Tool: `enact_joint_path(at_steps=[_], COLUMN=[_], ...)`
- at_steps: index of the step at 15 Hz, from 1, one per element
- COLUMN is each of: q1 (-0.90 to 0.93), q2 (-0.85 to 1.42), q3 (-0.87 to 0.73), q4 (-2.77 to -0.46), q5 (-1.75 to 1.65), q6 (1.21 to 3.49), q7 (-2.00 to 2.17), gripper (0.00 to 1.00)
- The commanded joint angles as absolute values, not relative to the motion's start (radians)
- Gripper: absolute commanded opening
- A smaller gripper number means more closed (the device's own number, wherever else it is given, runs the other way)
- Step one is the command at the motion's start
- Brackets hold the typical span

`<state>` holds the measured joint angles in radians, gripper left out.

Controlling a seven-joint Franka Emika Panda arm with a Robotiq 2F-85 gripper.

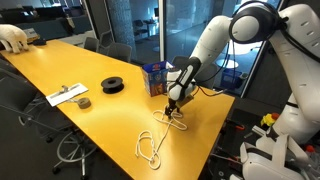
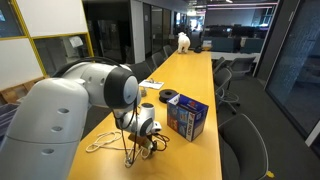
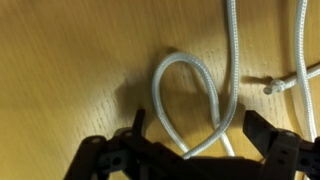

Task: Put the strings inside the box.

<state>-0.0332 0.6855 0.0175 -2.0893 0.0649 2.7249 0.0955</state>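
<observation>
Next, my gripper stays low over the table and draws its fingers together onto the crossing of the string's loop, since they stand on either side.
One pale cream string lies in loose loops on the yellow table. One part of the string is right under my gripper, another part lies nearer the table's front edge. In the wrist view my gripper is open, low over the table, with its fingers on either side of a crossed loop of string. The blue box stands upright just beyond the gripper, apart from it. In an exterior view the box is beside the gripper, with a string trailing away from it.
A black round spool lies on the table past the box and also shows in an exterior view. A white flat item with a small tan roll lies further along. Office chairs line the table's long edges.
</observation>
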Motion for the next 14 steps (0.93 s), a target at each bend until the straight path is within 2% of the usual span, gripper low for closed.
enact_joint_path(at_steps=[1,2,3,4,5,12,14], q1=[-0.057,-0.054,-0.052,-0.05,-0.05,-0.053,-0.054], q2=[0.694,0.695,0.694,0.695,0.695,0.696,0.7], q3=[0.039,0.035,0.033,0.03,0.03,0.034,0.032], q4=[-2.065,-2.066,-2.067,-2.068,-2.067,-2.053,-2.045], q5=[0.085,0.078,0.075,0.072,0.073,0.075,0.075], q6=[2.703,2.707,2.713,2.717,2.717,2.712,2.708], q7=[0.05,0.045,0.042,0.038,0.036,0.025,0.025], gripper=[1.0,1.0,0.75,0.74,0.68,0.14,0.08])
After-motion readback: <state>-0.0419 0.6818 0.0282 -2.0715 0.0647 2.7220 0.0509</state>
